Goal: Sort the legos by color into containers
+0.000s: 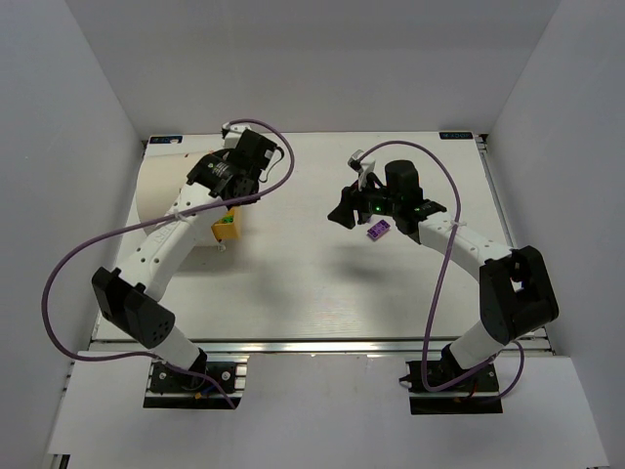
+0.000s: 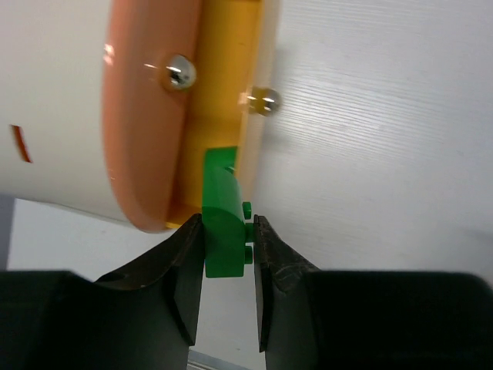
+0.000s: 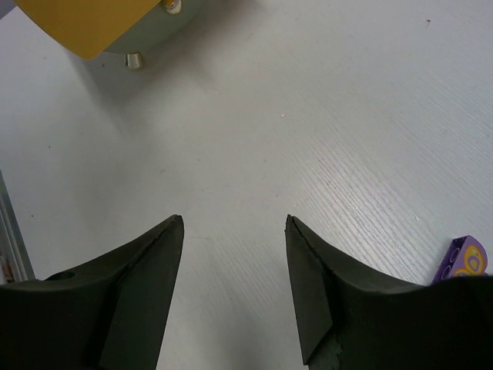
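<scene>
I will next move my left gripper over the open yellow-orange tray (image 1: pixel 227 230) (image 2: pixel 190 177), lower it and release the green lego, because the tray is below and to the gripper's left in the wrist view.
The cream-white drum (image 1: pixel 168 200) lies on its side at the table's left; its orange face (image 2: pixel 146 116) carries silver knobs (image 2: pixel 179 73). My left gripper (image 2: pixel 228 220) is shut on a green lego (image 2: pixel 223 239), held over the drum's open yellow-orange drawer (image 2: pixel 223 92). In the top view the left gripper (image 1: pixel 228 219) is at that end, where the green lego (image 1: pixel 227 222) shows. My right gripper (image 3: pixel 235 231) is open and empty over bare table. A purple lego (image 1: pixel 378 231) lies just right of the right gripper (image 1: pixel 344 213); it shows at the right wrist view's edge (image 3: pixel 464 258).
The drum's end and two knobs (image 3: pixel 135 59) show far ahead in the right wrist view. White walls enclose the table (image 1: pixel 312 293) on the left, back and right. No other legos are in view.
</scene>
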